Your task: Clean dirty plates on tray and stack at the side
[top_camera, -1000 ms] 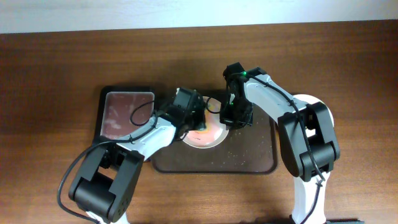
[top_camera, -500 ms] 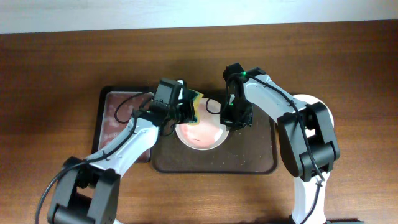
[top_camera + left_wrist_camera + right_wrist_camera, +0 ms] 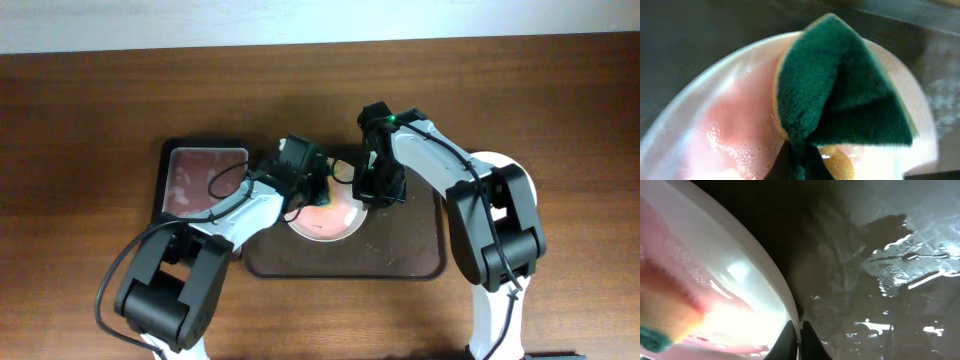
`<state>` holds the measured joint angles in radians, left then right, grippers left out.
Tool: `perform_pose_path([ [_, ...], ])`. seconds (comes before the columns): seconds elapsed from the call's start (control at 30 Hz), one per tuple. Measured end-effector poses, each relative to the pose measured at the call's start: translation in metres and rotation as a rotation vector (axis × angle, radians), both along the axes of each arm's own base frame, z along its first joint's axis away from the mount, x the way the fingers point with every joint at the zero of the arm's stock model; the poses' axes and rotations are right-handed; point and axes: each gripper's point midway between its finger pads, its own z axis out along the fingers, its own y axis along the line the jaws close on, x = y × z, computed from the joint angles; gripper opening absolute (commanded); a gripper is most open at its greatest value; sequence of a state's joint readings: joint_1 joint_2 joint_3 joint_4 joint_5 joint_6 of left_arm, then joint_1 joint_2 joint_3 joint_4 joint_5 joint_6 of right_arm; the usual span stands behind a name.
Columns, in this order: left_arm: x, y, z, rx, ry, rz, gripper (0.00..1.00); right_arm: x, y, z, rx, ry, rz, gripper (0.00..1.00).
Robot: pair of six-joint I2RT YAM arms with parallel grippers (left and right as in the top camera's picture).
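The left gripper rises off the plate next, swings over the smaller tray's pinkish base (image 3: 206,174) and lowers to release the sponge, since that tray has room.
One white dirty plate (image 3: 335,222) with a pink-red smear lies on the dark brown tray (image 3: 400,255). My left gripper (image 3: 312,188) is shut on a green and yellow sponge (image 3: 840,90) and presses it on the plate's inside (image 3: 715,125). My right gripper (image 3: 378,190) is shut on the plate's right rim (image 3: 747,260), one finger on each side of it (image 3: 799,330). The sponge's edge also shows in the right wrist view (image 3: 660,320). The other plates are not clearly in view.
A smaller black-rimmed tray with a pinkish base (image 3: 200,180) sits left of the brown tray. The brown tray's floor is wet and speckled (image 3: 880,280). A white round shape (image 3: 525,185) lies partly under my right arm at the right.
Half a second ago my left gripper had lifted the sponge up from the plate; now it is back down on the plate. The right gripper has not moved.
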<state>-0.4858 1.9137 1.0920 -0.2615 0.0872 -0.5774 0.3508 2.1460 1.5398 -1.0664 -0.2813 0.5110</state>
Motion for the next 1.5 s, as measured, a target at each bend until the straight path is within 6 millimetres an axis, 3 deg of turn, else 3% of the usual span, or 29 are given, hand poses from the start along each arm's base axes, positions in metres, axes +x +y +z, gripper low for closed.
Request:
perform_pose_path([
  [0.07,0.001,0.019,0.002,0.032,0.013,0.041,0.00,0.000,0.000,0.000,0.000,0.000,0.001,0.10],
  [0.1,0.001,0.025,0.004,0.046,0.008,0.046,0.00,0.000,0.000,0.000,0.000,0.000,0.001,0.23],
  [0.2,-0.013,0.036,0.015,0.069,0.009,0.012,0.00,0.001,-0.001,-0.001,-0.009,-0.009,0.007,0.23],
  [0.23,-0.015,0.039,0.030,0.053,-0.016,0.004,0.00,0.003,-0.002,-0.001,-0.015,-0.016,0.007,0.22],
  [0.3,-0.010,0.039,0.063,0.019,-0.091,-0.002,0.00,0.009,-0.002,-0.002,-0.016,-0.045,0.009,0.07],
  [0.37,-0.009,0.039,0.082,0.002,-0.136,-0.006,0.00,0.012,-0.001,-0.002,-0.009,-0.057,0.014,0.04],
  [0.53,-0.019,0.051,0.074,0.079,-0.104,-0.042,0.00,0.006,-0.001,-0.001,-0.006,-0.032,0.019,0.04],
  [0.63,-0.014,0.081,0.071,0.157,-0.103,-0.044,0.00,0.002,-0.001,-0.002,0.001,-0.028,0.017,0.04],
  [0.73,-0.003,0.117,0.083,0.210,-0.145,-0.027,0.00,0.001,-0.001,-0.002,0.005,-0.028,0.016,0.04],
  [0.77,0.000,0.138,0.085,0.228,-0.144,0.006,0.00,0.001,-0.001,-0.002,0.007,-0.026,0.016,0.04],
  [0.83,0.001,0.173,0.081,0.262,-0.119,0.055,0.00,0.001,-0.001,-0.002,0.008,-0.025,0.015,0.04],
  [0.9,-0.001,0.190,0.066,0.283,-0.068,0.074,0.00,0.001,-0.001,-0.002,0.008,-0.025,0.015,0.04],
  [0.97,-0.005,0.199,0.041,0.298,0.007,0.075,0.18,0.001,-0.001,-0.002,0.008,-0.025,0.015,0.04],
  [1.03,-0.008,0.199,0.026,0.310,0.045,0.060,0.62,0.001,-0.001,-0.002,0.008,-0.025,0.015,0.04],
  [1.1,-0.010,0.203,0.018,0.329,0.069,0.061,0.71,0.000,-0.001,-0.002,0.009,-0.025,0.015,0.04],
  [1.3,-0.042,0.207,0.009,0.354,0.202,0.038,0.72,0.000,-0.001,-0.002,0.010,-0.024,0.015,0.04],
  [1.4,-0.043,0.207,0.008,0.354,0.203,0.038,0.67,0.000,-0.001,-0.002,0.010,-0.024,0.015,0.04],
  [1.47,-0.043,0.207,0.005,0.353,0.196,0.039,0.55,0.000,-0.001,-0.002,0.010,-0.024,0.015,0.04],
  [1.5,-0.043,0.207,0.004,0.352,0.192,0.040,0.42,0.000,-0.001,-0.002,0.010,-0.024,0.014,0.04],
])
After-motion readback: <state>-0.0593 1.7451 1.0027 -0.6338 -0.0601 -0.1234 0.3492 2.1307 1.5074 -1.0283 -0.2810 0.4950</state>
